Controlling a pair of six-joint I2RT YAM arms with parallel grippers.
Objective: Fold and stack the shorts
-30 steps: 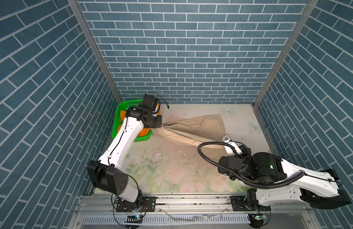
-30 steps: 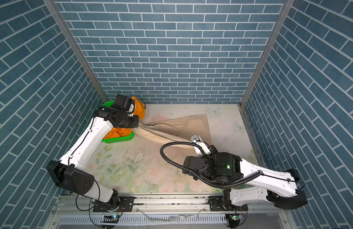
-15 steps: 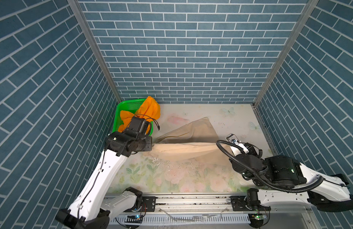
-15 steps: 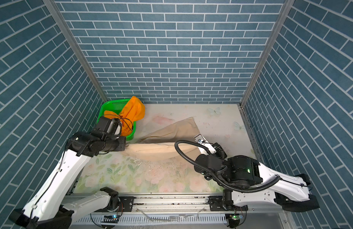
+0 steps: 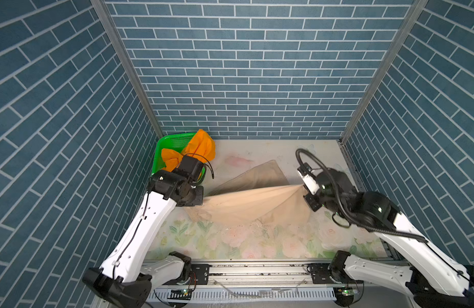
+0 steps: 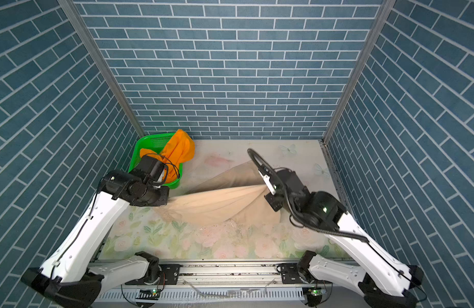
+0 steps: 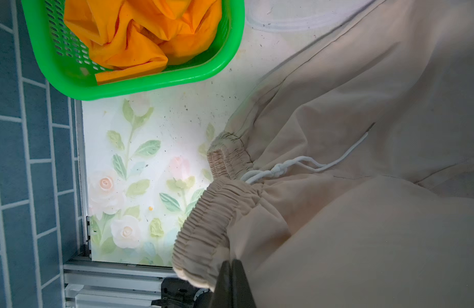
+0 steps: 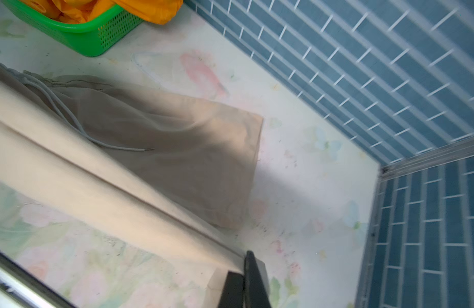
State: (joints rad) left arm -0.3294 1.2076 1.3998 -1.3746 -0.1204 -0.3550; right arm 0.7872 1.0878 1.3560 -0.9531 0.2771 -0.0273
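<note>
My right gripper holds the edge and next needs to carry it outward and down to the flat leg's far corner [image 5: 273, 162] [image 8: 259, 120] and release it there to cover that leg.
The beige shorts [image 5: 252, 202] hang stretched between my two grippers, sagging onto the floral table [image 5: 257, 242], and one leg lies flat behind. My left gripper [image 7: 232, 266] is shut on the gathered waistband [image 7: 204, 226], next to the white drawstring [image 7: 310, 162]. My right gripper [image 8: 246, 261] is shut on the far edge of the cloth [image 8: 124, 192]. In both top views the left gripper [image 6: 168, 198] is at the cloth's left end and the right gripper [image 6: 266, 189] at its right end. The orange shorts [image 5: 201, 145] lie bunched in the basket, spilling over its rim.
A green perforated basket [image 5: 166, 142] stands in the back left corner, just behind my left wrist. Blue brick walls close in the table on three sides. A metal rail [image 5: 257, 269] runs along the front edge.
My left gripper has pulled the waistband from beside the basket toward the front. The right arm has turned at the wrist. The beige shorts now hang taut between the grippers.
</note>
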